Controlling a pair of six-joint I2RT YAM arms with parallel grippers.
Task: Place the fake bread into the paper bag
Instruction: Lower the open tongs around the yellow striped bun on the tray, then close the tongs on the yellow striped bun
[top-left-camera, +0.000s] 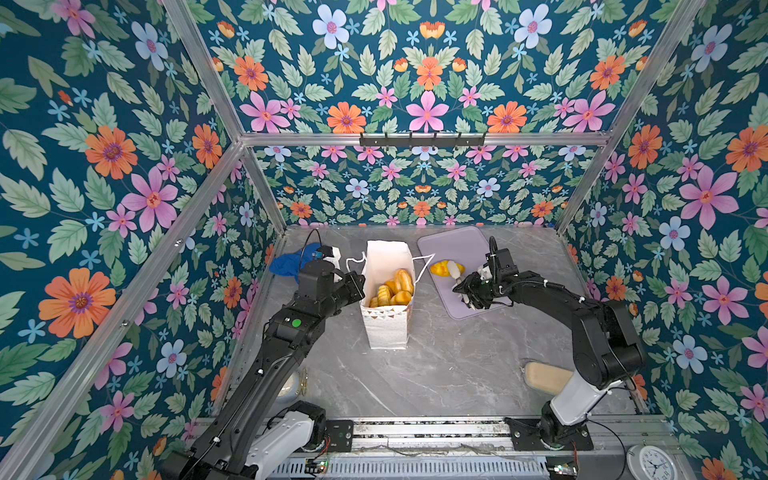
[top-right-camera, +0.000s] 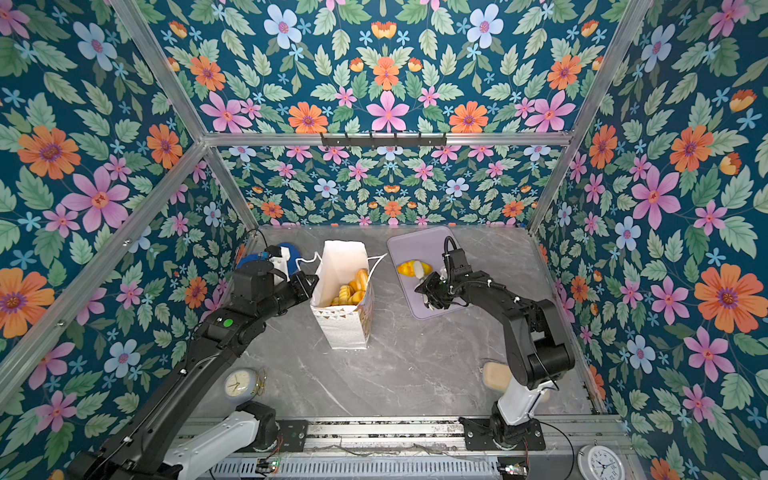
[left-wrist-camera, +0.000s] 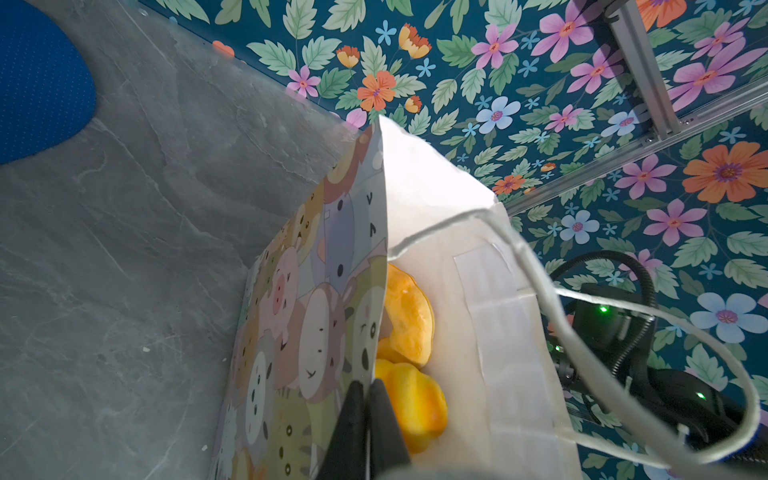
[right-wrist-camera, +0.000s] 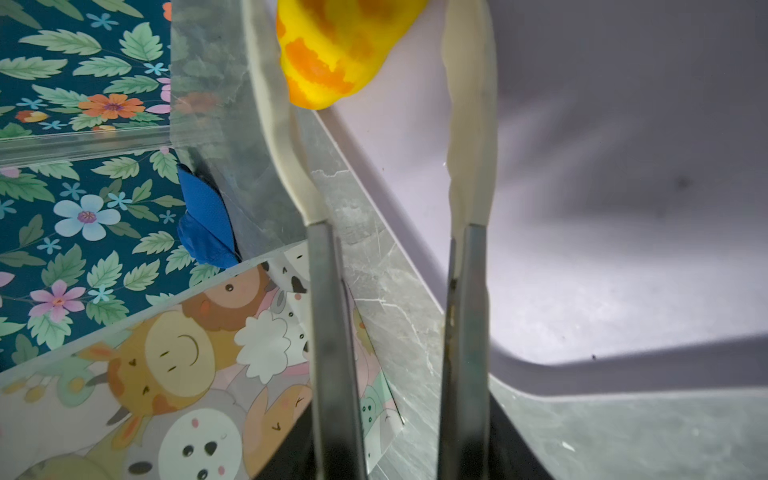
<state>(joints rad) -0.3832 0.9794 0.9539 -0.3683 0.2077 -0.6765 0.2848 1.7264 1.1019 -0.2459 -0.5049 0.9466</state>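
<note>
My right gripper moves outward over the lilac tray toward the yellow-orange bread (top-left-camera: 439, 269) (right-wrist-camera: 344, 48) next. Then it closes on the tongs' handles, because the tongs' cream ends stand apart.
The paper bag (top-left-camera: 386, 328) (top-right-camera: 347, 328) stands upright mid-table with its mouth open. Several pieces of fake bread (top-left-camera: 397, 289) (left-wrist-camera: 409, 316) lie inside it. My left gripper (top-left-camera: 359, 283) (left-wrist-camera: 366, 384) is shut on the bag's left rim, pinching the paper wall (left-wrist-camera: 324, 291). My right gripper (top-left-camera: 471, 289) (right-wrist-camera: 401, 415) holds metal tongs with cream tips (right-wrist-camera: 471, 124). The tongs stand apart around one yellow-orange bread (top-left-camera: 446, 268) (right-wrist-camera: 345, 50) lying on the lilac tray (top-left-camera: 457, 245). The bread touches one tip only.
A blue cloth (top-left-camera: 286, 264) lies at the back left behind my left arm. A pale beige oblong (top-left-camera: 544, 376) sits by my right arm's base. One clock (top-right-camera: 239, 382) is at the front left, another clock (top-left-camera: 650, 463) at the front right.
</note>
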